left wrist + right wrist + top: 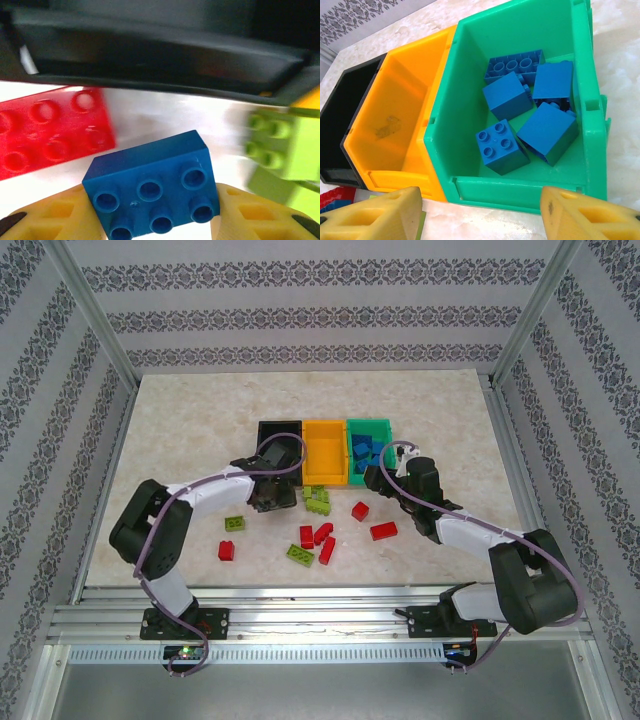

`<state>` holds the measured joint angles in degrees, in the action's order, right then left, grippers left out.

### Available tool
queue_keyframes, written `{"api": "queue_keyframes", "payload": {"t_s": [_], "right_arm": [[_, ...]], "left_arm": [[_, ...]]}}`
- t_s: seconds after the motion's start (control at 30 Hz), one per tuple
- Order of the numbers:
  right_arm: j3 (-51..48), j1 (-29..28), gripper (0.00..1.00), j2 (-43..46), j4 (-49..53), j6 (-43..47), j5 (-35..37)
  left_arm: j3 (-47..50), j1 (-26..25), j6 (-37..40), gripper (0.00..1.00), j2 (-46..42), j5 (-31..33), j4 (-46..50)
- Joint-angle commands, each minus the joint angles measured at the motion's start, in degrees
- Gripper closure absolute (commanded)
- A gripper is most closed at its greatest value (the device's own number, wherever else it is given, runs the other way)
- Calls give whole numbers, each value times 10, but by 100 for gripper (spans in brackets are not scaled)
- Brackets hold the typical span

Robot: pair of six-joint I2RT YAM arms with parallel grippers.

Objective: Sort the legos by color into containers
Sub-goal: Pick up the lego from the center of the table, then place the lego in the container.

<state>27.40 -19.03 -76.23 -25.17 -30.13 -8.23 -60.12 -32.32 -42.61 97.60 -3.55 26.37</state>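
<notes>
My left gripper should next move the blue lego up and outward, past the orange-yellow bin, and let go of it over the green bin (370,448), which has blue legos in it.
My left gripper (156,212) is shut on a blue lego (152,187), its studs facing the camera, just in front of the black bin (150,55). A red lego (50,131) lies to its left and a lime lego (281,145) to its right. In the top view the left gripper (268,497) sits below the black bin (281,432). My right gripper (480,222) hangs open over the table in front of the green bin (520,192), which holds several blue legos (501,146). The orange-yellow bin (400,125) looks empty.
Loose red legos (383,531) and lime legos (299,555) are scattered on the table (180,440) in front of the bins, between the two arms. The three bins stand side by side at mid-table. A metal frame (95,325) and patterned walls surround the table.
</notes>
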Motion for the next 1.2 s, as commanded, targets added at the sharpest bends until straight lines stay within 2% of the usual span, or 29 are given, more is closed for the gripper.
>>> {"api": "queue_keyframes", "payload": {"t_s": [0.0,0.2,0.4,0.9,1.03,1.13,1.17], "right_arm": [[19,-5,36,-11,-6,-6,6],[16,15,36,-16,-6,-21,-2],[-5,40,36,2,-22,-42,-8],[-58,73,36,53,-64,-88,15],[-54,75,35,59,-53,-86,12],[-53,75,35,55,-52,-84,13],[-52,75,35,52,-51,-85,13]], "left_arm": [[6,-28,7,60,-27,-35,-64],[-51,-64,33,60,-32,-15,-85],[-157,-70,59,60,14,-27,-85],[-550,-71,108,58,282,-91,33],[-632,-71,102,48,345,-86,71],[-667,-71,102,30,365,-95,89],[-666,-72,105,27,364,-96,87]]}}
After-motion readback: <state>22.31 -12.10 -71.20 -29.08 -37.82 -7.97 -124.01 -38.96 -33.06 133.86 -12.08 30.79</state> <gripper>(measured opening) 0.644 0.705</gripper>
